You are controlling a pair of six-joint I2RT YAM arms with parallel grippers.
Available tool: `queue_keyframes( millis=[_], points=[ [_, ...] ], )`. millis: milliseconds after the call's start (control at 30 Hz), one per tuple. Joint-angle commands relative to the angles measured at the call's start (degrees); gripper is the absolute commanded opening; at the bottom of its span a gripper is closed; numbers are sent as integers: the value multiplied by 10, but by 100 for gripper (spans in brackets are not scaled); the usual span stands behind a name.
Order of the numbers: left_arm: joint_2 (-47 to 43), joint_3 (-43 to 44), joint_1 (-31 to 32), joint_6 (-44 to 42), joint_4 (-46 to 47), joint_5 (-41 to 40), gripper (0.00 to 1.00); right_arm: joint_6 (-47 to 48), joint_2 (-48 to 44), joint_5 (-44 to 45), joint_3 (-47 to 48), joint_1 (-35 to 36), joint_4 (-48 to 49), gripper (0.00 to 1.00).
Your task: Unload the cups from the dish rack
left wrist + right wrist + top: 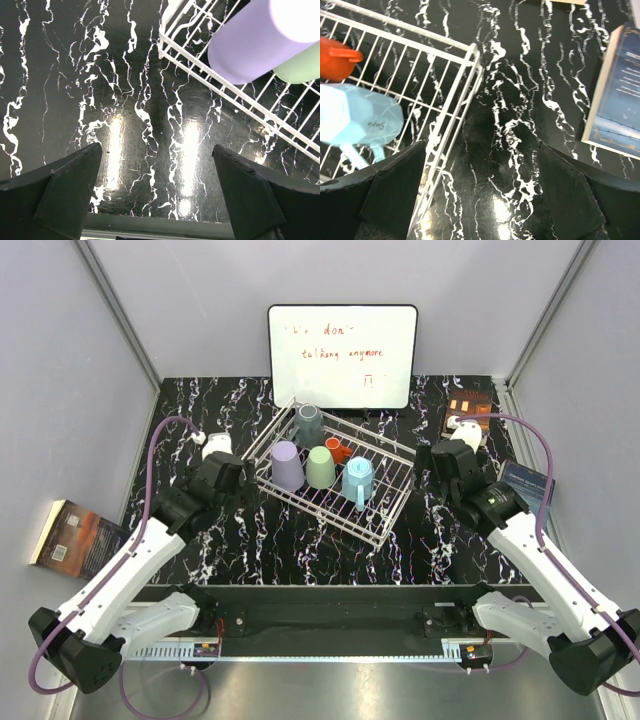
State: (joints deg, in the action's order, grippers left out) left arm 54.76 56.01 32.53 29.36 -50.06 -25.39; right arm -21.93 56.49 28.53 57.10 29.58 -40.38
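The robot's right gripper will first shift toward the mug (358, 480) and then go down astride the end bar of the dish rack, because that bar is now under one finger, to the left in the wrist view.
The white wire dish rack (385, 515) lies askew in the middle of the black marbled table. In it stand a dark grey cup (308, 425), a lilac cup (286, 465), a pale green cup (321, 467), a light blue handled mug (358, 480) and a small orange cup (337, 449). My left gripper (240, 483) hovers open just left of the rack, empty; its wrist view shows the lilac cup (255, 45) and the green cup (300, 67). My right gripper (432, 465) stands open just right of the rack; there the blue mug (357, 120), the orange cup (337, 59) and the rack's corner (472, 52) show.
A whiteboard (342, 355) with red writing leans at the back, behind the rack. A dark book (470, 408) lies at the back right, a blue book (527, 485) at the right edge (617, 90). Another book (78, 537) leans against the left wall.
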Motion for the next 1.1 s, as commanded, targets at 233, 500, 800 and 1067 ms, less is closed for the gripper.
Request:
queue_keyframes(
  millis=[233, 500, 800, 1067],
  points=[
    [5, 2, 2, 26, 21, -6, 99, -48, -1, -51, 28, 2, 28, 100],
    [28, -10, 2, 9, 23, 14, 99, -31, 34, -136, 46, 2, 0, 100],
    [44, 20, 2, -17, 30, -17, 99, -93, 38, -129, 25, 2, 8, 93],
    [63, 45, 2, -12, 33, -21, 99, -114, 49, -108, -23, 2, 28, 80]
  ],
)
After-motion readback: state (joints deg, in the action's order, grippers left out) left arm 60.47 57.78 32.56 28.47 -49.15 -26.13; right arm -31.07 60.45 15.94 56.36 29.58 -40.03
